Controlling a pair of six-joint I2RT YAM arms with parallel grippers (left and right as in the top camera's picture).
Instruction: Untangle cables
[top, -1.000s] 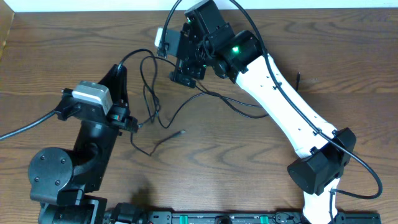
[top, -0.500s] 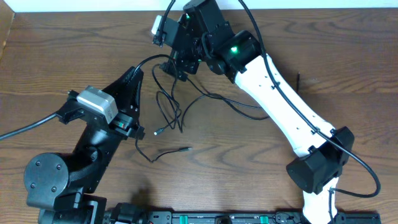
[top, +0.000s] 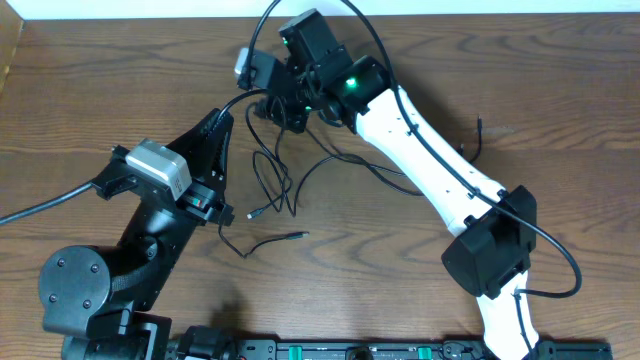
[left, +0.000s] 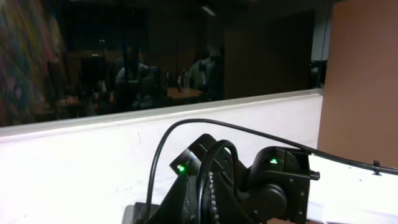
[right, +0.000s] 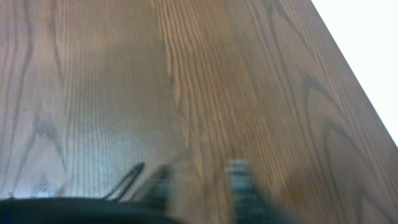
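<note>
My left gripper will next pull away to separate the second black cable from the crossed loops, then move down and let go over the tabletop below it.
The cables (top: 272, 172) are thin black cords lying in loose crossed loops on the wooden table between the two arms. Two plug ends (top: 252, 213) (top: 299, 236) lie nearest me. My left gripper (top: 222, 112) points toward the far right and is shut on one cable, which runs from its tip across to the right gripper (top: 268, 107). In the left wrist view a black cord sits between the closed ridged fingers (left: 214, 190). The right wrist view is blurred. Its gripper (right: 202, 186) shows a narrow gap with bare wood, and a thin cable (right: 127, 177) lies just left of it.
The white right arm (top: 420, 160) stretches diagonally across the right half of the table to its base (top: 490, 255). The black left arm base (top: 90, 285) sits at the near left. A thick black arm wire (top: 40, 208) leaves to the left. A white wall (left: 93, 168) runs behind the table.
The left gripper swung up and right, dragging the cable loops, then stayed still. The right arm shifted left along the far edge, and its fingers have come closer together.
</note>
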